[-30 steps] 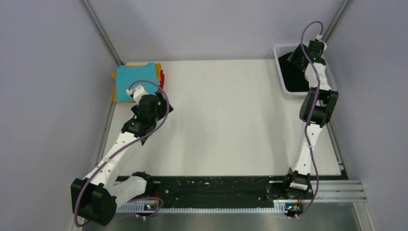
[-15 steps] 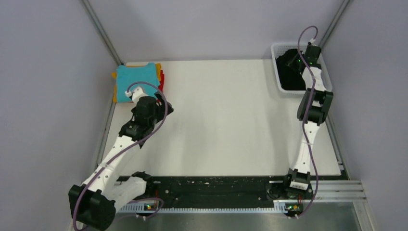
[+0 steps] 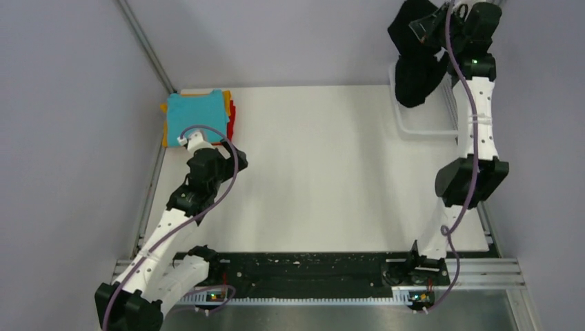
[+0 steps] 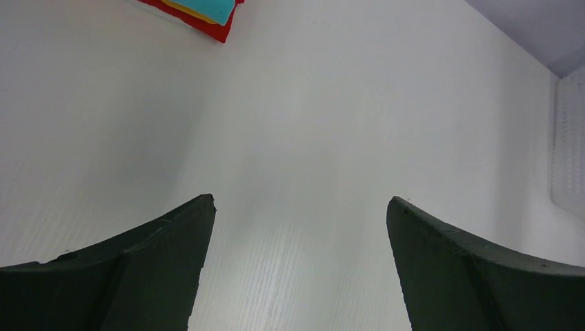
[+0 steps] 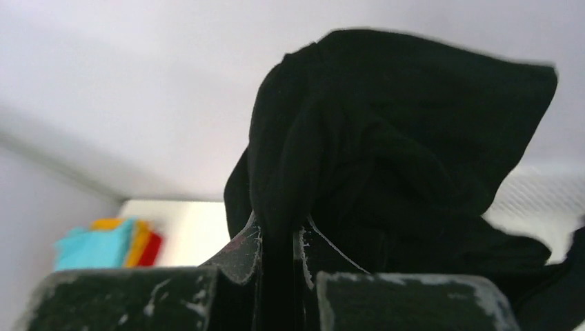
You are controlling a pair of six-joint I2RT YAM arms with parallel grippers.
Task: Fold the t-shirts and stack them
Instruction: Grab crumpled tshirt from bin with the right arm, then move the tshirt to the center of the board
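Note:
I should move my right gripper back and over the bare middle of the table, to its left in the top view, and let go of the fold of the black t-shirt there, while still high above the table.
High over the table's far right corner, my right gripper is shut on a bunched fold of the black t-shirt. The shirt hangs crumpled from the jaws, its lower end dangling into the basket. At the far left lies the stack of folded t-shirts, with teal on top, orange-yellow beneath it and red at the bottom. Only a corner of that stack shows in the left wrist view. My left gripper hovers just in front of the stack, open, with only bare table between its fingers.
The white mesh basket stands at the far right corner under the hanging shirt. Grey walls close in the table on the left, back and right. A black strip with both arm bases runs along the near edge.
My right gripper shut on the black t-shirt inside the basket and rose high, drawing the shirt up out of it. My left arm pulled back slightly toward the near edge, jaws still open.

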